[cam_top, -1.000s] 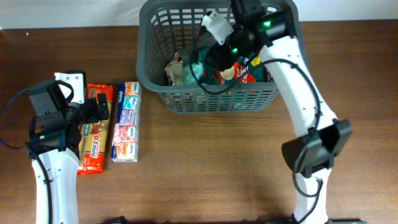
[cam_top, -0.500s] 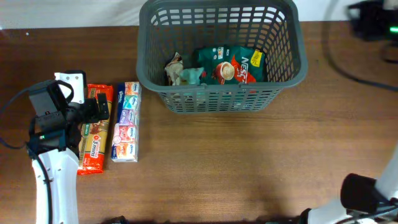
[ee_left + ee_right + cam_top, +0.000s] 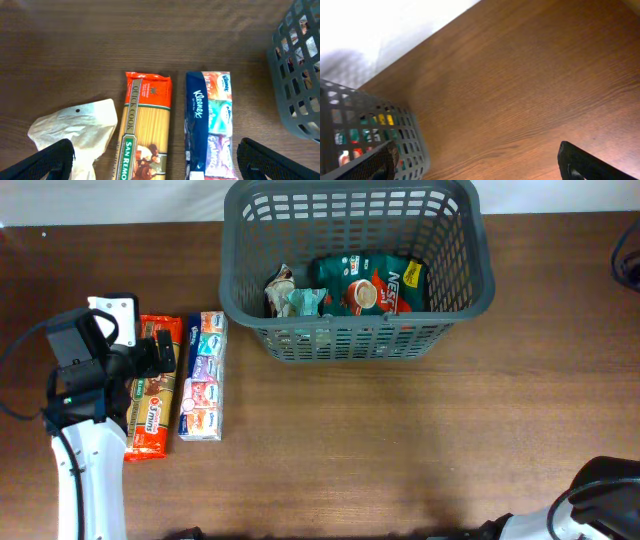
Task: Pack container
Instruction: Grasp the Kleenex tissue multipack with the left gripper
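The tissue pack is on the basket side of the pasta packet. My left gripper should go down next, then move past the pasta onto the pack's middle (image 3: 204,375) (image 3: 210,161).
The dark grey basket (image 3: 455,305) stands at the back centre and holds a green coffee packet (image 3: 368,285) and a crumpled packet (image 3: 285,295). An orange pasta packet (image 3: 152,395) and a blue tissue pack (image 3: 203,377) lie side by side on the table at the left. My left gripper (image 3: 160,165) is open and empty, hovering over the far halves of the pasta packet (image 3: 145,125) and tissue pack (image 3: 210,120). My right gripper (image 3: 480,165) is open and empty over bare table, just right of the basket (image 3: 365,130). It is outside the overhead view.
A white crumpled bag (image 3: 75,127) lies left of the pasta. The basket's corner (image 3: 295,75) shows at the right of the left wrist view. The right arm's base (image 3: 600,500) sits at the front right corner. The table is brown wood.
My right arm has pulled up out of the basket and swung away right, out of the overhead view, leaving the green packet inside. The left arm has not moved.
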`<state>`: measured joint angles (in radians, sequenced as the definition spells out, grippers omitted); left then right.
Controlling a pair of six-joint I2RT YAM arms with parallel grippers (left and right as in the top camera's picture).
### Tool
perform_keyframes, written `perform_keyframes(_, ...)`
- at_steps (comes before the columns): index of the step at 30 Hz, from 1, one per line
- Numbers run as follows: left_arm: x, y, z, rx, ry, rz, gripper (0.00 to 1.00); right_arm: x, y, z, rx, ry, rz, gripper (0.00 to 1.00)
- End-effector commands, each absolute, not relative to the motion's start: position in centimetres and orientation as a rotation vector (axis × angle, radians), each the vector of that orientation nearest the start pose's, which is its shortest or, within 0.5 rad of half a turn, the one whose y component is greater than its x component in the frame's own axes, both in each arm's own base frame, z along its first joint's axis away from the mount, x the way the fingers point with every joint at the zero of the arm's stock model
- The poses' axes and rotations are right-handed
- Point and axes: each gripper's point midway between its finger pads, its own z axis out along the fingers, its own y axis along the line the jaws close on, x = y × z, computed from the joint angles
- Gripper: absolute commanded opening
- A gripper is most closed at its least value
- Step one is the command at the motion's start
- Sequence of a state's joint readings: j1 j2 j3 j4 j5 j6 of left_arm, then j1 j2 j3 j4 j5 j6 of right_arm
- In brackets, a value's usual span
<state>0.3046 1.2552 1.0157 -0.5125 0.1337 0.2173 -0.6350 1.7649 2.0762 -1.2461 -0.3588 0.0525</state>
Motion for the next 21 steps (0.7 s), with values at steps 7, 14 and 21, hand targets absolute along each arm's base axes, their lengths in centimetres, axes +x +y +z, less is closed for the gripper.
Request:
perform_keyframes(7, 36.3, 8.1, 20.4, -0.038, 2.297, 0.035, 0.99, 38.0, -19.9, 32.0, 0.681, 2.317, 0.23, 0.99)
perform_keyframes(14, 33.5, 12.7, 18.3, -0.194, 2.425, 0.304, 0.99, 38.0, -19.9, 32.0, 0.681, 2.317, 0.23, 0.99)
perform_keyframes(21, 34.1, 10.6, 13.6, -0.023, 2.537, -0.032, 1.0, 38.0, -19.9, 32.0, 0.681, 2.317, 0.23, 0.99)
